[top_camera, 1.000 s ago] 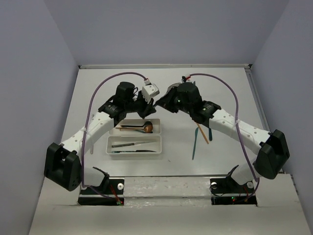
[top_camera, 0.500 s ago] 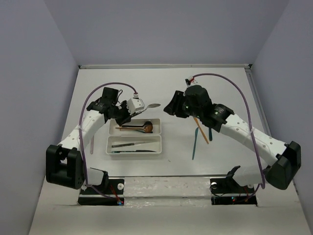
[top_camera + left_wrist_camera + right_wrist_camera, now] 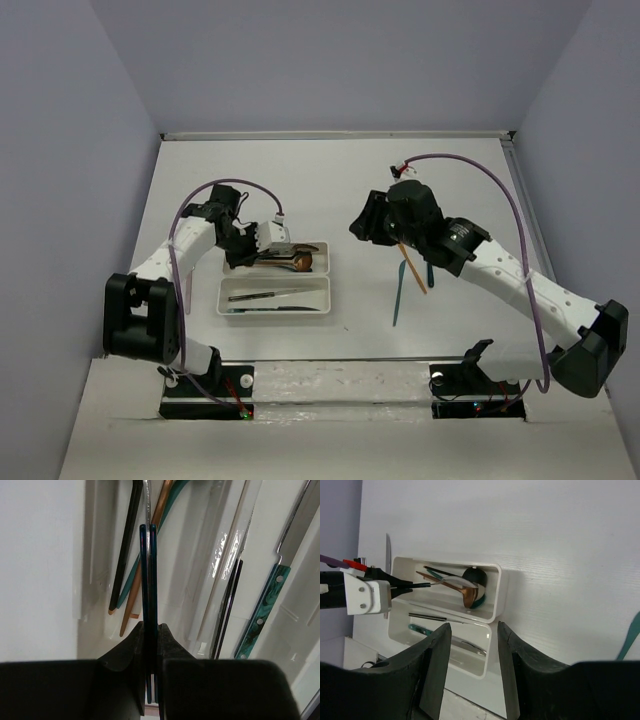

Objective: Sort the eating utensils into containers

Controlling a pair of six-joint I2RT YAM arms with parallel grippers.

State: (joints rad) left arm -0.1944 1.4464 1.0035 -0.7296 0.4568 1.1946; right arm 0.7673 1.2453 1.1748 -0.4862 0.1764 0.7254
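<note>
The robot's right gripper should move down and to the right in the top view onto the dark utensil (image 3: 430,276), which is below it on that side, outside both trays.
Two white trays lie side by side, the far tray (image 3: 322,250) and the near tray (image 3: 325,296). My left gripper (image 3: 262,243) is shut on a dark blue-handled spoon (image 3: 148,570) and holds it low over the far tray's left end, along the tray. Under it lie black, teal and copper spoons (image 3: 470,597). The near tray (image 3: 300,605) holds black, silver and teal-handled knives (image 3: 262,611). My right gripper (image 3: 366,222) is open and empty, right of the trays. An orange utensil (image 3: 412,268), a teal one (image 3: 397,296) and a dark one (image 3: 430,272) lie on the table beneath my right arm.
The white table ends in a raised lip at the back (image 3: 330,135), with purple walls on both sides. The arm bases and their mounting plates (image 3: 205,392) sit at the near edge. Purple cables loop over both arms.
My left gripper has drawn back to the left and come down with the spoon to the far tray's left end. My right arm has pulled away to the right, its gripper empty.
</note>
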